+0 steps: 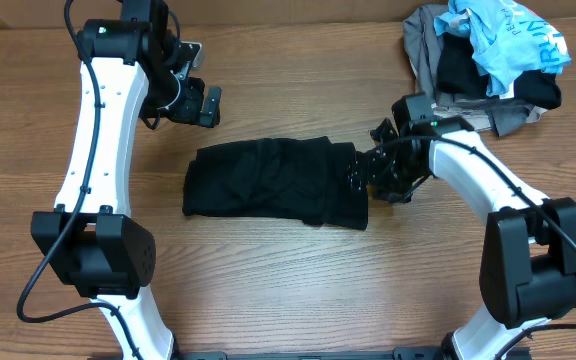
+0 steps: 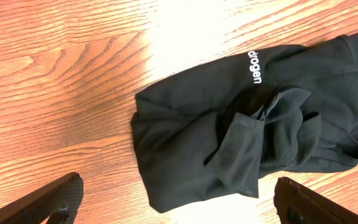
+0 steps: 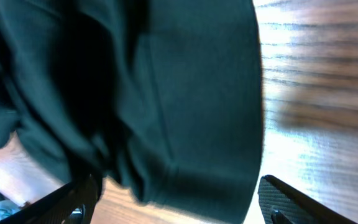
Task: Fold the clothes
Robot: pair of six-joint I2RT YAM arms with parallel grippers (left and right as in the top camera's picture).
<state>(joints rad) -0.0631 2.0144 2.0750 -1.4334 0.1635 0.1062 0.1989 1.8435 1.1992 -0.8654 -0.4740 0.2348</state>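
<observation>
My right gripper moves down onto the T-shirt's folded edge (image 1: 359,194) (image 3: 219,194) next and closes on it, as that edge lies just below, between the gripper's open fingers.
The black T-shirt (image 1: 273,182) lies in a long folded bundle across the middle of the table. In the left wrist view the T-shirt (image 2: 241,137) shows its white logo (image 2: 254,68) and a loose sleeve on top. My left gripper (image 1: 194,102) hangs open behind the shirt's left end, apart from it; the left gripper (image 2: 179,205) has nothing between its fingers (image 2: 58,194). My right gripper (image 1: 362,172) is at the shirt's right end. In its own view the right gripper (image 3: 179,202) stands wide open, with the T-shirt's (image 3: 166,93) folded edge lying between its fingers (image 3: 284,198).
A heap of garments (image 1: 448,70) sits at the back right corner, with a light blue printed one (image 1: 513,35) on top and grey ones beneath. Bare wooden table (image 1: 298,290) lies in front of the shirt.
</observation>
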